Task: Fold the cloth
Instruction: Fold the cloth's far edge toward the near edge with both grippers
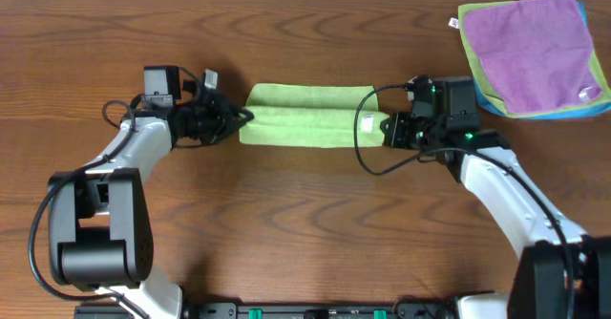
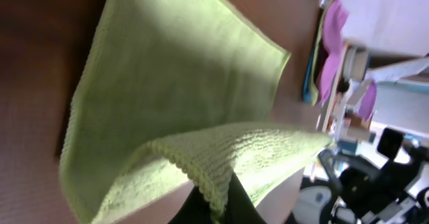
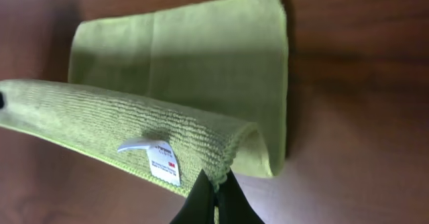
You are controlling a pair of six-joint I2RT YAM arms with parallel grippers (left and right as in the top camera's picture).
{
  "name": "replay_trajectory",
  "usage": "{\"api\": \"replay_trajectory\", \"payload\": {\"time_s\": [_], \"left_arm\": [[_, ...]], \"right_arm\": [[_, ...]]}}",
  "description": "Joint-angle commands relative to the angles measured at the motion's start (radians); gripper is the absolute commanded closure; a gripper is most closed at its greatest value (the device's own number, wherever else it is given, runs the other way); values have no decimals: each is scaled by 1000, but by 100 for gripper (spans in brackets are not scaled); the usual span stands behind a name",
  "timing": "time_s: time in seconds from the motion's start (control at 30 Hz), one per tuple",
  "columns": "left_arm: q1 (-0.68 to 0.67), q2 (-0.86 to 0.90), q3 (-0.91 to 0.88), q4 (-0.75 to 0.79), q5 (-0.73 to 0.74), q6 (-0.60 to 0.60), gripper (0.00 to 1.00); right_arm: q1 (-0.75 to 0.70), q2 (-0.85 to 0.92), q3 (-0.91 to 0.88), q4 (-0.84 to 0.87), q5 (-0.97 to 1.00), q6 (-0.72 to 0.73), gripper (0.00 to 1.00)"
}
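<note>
The right gripper moves outward and down next and releases the cloth's edge about midway along the cloth's side nearest the stack (image 1: pixel 373 91), since that spot lies outward and below.
A light green cloth (image 1: pixel 307 116) lies on the wooden table between my two arms, its near edge lifted and curled over the flat part. My left gripper (image 1: pixel 243 118) is shut on the cloth's left edge; in the left wrist view the pinched hem (image 2: pixel 214 200) runs between the black fingers. My right gripper (image 1: pixel 382 126) is shut on the cloth's right edge; in the right wrist view the fingers (image 3: pixel 216 187) pinch the hem next to a white label (image 3: pixel 163 162). The raised fold hangs above the flat half (image 3: pixel 201 56).
A stack of folded cloths, purple (image 1: pixel 539 47) on top with green and blue beneath, lies at the back right corner of the table. It also shows far off in the left wrist view (image 2: pixel 328 56). Bare wood surrounds the green cloth.
</note>
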Motion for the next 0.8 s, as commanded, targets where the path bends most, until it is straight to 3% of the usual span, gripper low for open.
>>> {"api": "replay_trajectory", "payload": {"time_s": [0.0, 0.37, 0.77], "left_arm": [[-11, -17, 7, 60, -109, -107, 94], [-52, -5, 7, 196, -318, -196, 94], [-53, 77, 8, 323, -370, -217, 94]], "right_arm": [[-10, 51, 0, 39, 99, 34, 99], [-10, 187, 78, 155, 149, 37, 99], [-10, 294, 174, 128, 186, 26, 99]]}}
